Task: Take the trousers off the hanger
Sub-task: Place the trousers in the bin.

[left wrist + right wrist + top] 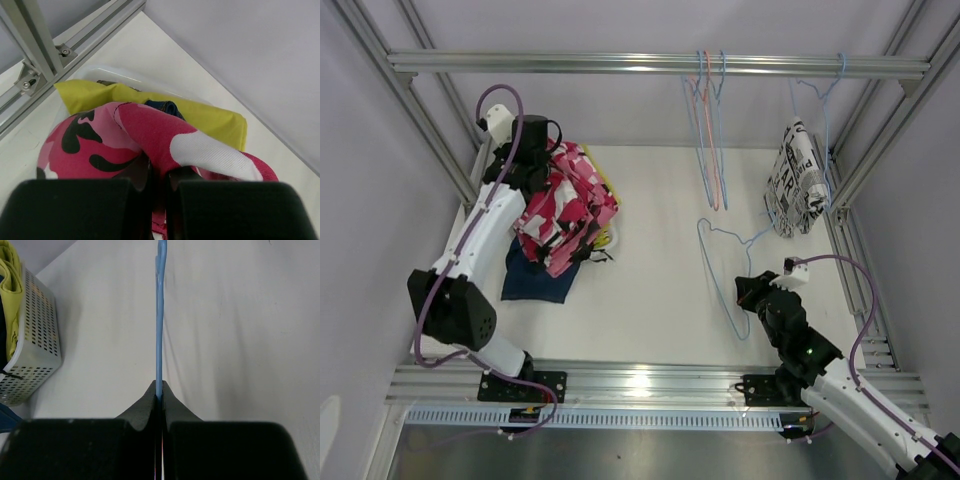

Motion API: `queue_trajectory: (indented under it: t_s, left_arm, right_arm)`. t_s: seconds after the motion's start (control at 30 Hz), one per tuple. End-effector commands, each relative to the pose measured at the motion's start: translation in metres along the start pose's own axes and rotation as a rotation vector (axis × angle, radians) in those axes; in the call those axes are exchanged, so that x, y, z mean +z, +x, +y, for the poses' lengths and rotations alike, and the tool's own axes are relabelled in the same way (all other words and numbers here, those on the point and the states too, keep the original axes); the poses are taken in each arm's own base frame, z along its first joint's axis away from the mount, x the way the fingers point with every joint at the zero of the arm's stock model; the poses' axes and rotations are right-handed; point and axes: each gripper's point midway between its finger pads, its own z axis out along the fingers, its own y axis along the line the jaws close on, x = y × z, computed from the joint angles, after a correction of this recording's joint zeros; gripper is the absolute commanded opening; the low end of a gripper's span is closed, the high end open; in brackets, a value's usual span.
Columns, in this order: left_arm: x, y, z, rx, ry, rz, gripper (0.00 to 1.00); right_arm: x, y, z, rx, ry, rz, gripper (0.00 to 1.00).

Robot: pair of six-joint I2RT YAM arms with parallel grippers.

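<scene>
I need to move my left gripper down and outward toward the yellow trousers [600, 170] and let go of the still-raised fold of pink-red patterned trousers [565, 210].
The pink-red patterned trousers [565, 210] lie on top of a pile at the left, and my left gripper [160, 175] is shut on a fold of them [150, 130]. Under them show yellow trousers [210, 117] and a bit of navy cloth [162, 106]. Another navy pair [535, 285] lies flat on the table beside the pile. My right gripper [748, 292] is shut on the wire of a bare blue hanger [718, 262] [160, 315], held low over the table. The white newspaper-print trousers [798, 180] hang on a hanger from the top rail at the right.
Several empty wire hangers [710, 130] dangle from the aluminium rail [620, 63]. A white perforated basket [35, 340] holds yellow cloth at the left. Frame posts [880, 130] border both sides of the white table [660, 300].
</scene>
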Motion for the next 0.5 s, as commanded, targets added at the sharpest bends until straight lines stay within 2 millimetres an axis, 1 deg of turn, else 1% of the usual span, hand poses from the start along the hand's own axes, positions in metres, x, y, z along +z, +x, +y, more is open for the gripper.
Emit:
queue_trajectory:
  t_s: [0.0,0.03,0.07,0.1,0.13,0.17,0.2,0.27,0.3,0.33,0.47]
  left_arm:
    - [0.026,-0.02,-0.003,-0.09,-0.033,-0.015,0.01]
    - [0.036,-0.023,0.001,-0.1,-0.05,-0.008,0.0]
    - [0.05,-0.009,0.003,-0.084,-0.079,0.033,0.0]
    - [0.057,-0.003,0.001,-0.081,-0.072,0.058,0.0]
    - [0.066,0.003,0.004,-0.073,-0.082,0.075,0.0]
    - [0.079,0.018,0.007,-0.05,-0.099,0.106,0.01]
    - [0.084,0.025,0.007,-0.038,-0.098,0.123,0.01]
    - [0.092,0.043,0.008,-0.014,-0.1,0.176,0.01]
    - [0.098,0.056,0.011,0.002,-0.108,0.206,0.0]
    - [0.1,0.064,0.012,0.01,-0.108,0.229,0.01]
    - [0.101,0.085,0.013,0.041,-0.097,0.293,0.01]
  right_arm:
    - [0.001,-0.003,0.002,-0.005,-0.006,-0.006,0.0]
    - [0.001,-0.003,0.001,-0.005,-0.003,-0.003,0.0]
    - [0.001,-0.002,0.001,-0.006,-0.003,-0.001,0.0]
    - [0.001,-0.002,0.001,-0.006,0.0,-0.002,0.0]
    - [0.001,-0.003,0.001,-0.003,-0.002,-0.004,0.0]
    - [0.001,-0.003,0.001,-0.002,-0.001,-0.005,0.0]
    - [0.001,-0.003,0.001,-0.003,-0.001,-0.005,0.0]
    - [0.001,-0.004,0.0,-0.008,0.005,-0.006,0.0]
    - [0.001,-0.006,0.001,-0.007,0.007,-0.01,0.0]
    - [0.0,-0.006,0.001,-0.008,0.008,-0.007,0.0]
    - [-0.005,-0.013,0.004,-0.002,0.001,-0.014,0.0]
